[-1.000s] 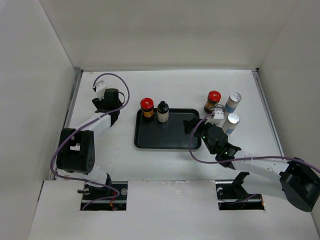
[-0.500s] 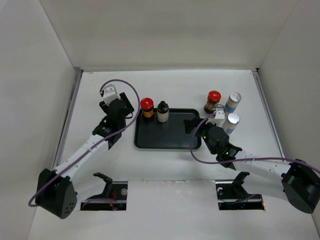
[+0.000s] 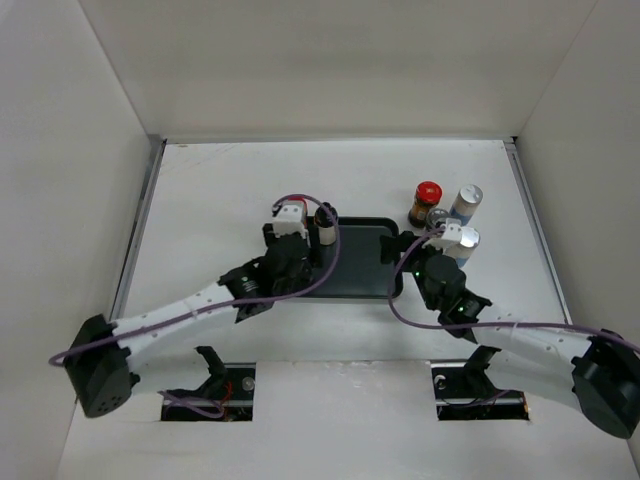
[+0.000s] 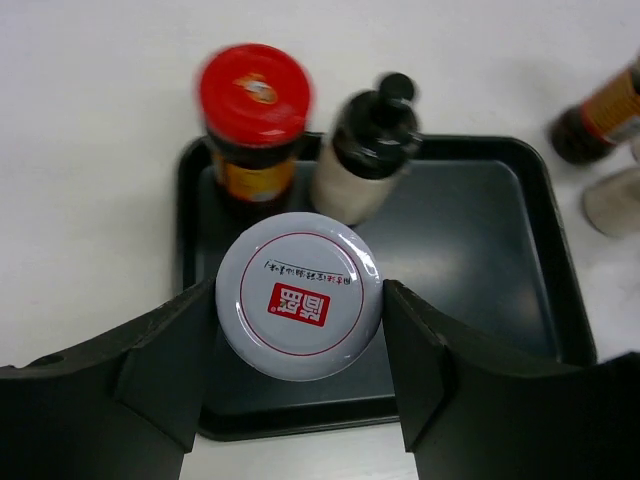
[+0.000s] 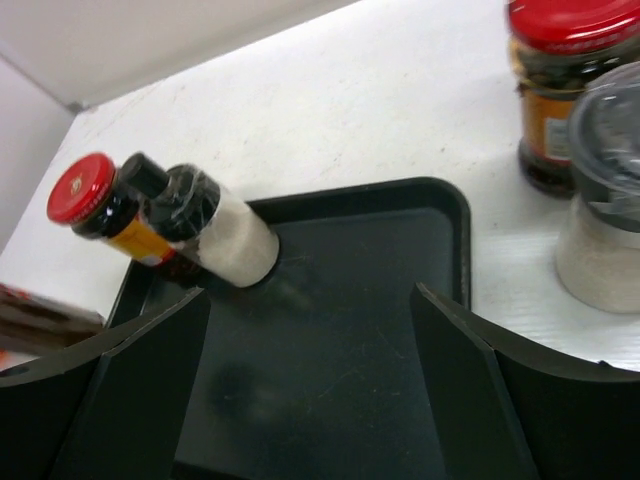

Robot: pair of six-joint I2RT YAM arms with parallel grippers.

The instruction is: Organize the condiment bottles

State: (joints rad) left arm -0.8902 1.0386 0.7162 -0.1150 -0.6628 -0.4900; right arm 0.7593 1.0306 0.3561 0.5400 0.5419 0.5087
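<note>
The tray is empty below the pale-lidded jar and to its right in the top view, beside the black-capped bottle, so the left gripper will next move across, lower the jar and let go of it.
In the left wrist view my left gripper [image 4: 300,305] is shut on a pale-lidded jar [image 4: 299,280] with a red label, held over the near left part of the black tray [image 4: 470,250]. The jar is held up above the tray, not resting on it. Behind it on the tray stand a red-capped dark jar [image 4: 253,110] and a black-capped bottle [image 4: 372,150]. From above, the left gripper [image 3: 287,240] hides the held jar and part of the red-capped one. My right gripper [image 5: 310,390] is open over the tray's right half with nothing between its fingers.
Right of the tray [image 3: 360,265], on the table, stand another red-capped jar [image 3: 426,201], two silver-capped white-and-blue cylinders [image 3: 466,203] [image 3: 463,240] and a clear-lidded jar [image 5: 605,200]. White walls enclose the table on three sides.
My left arm has swung from the table's far left to over the tray's left side, with the jar in its gripper. The right gripper has shifted slightly right and stayed open.
</note>
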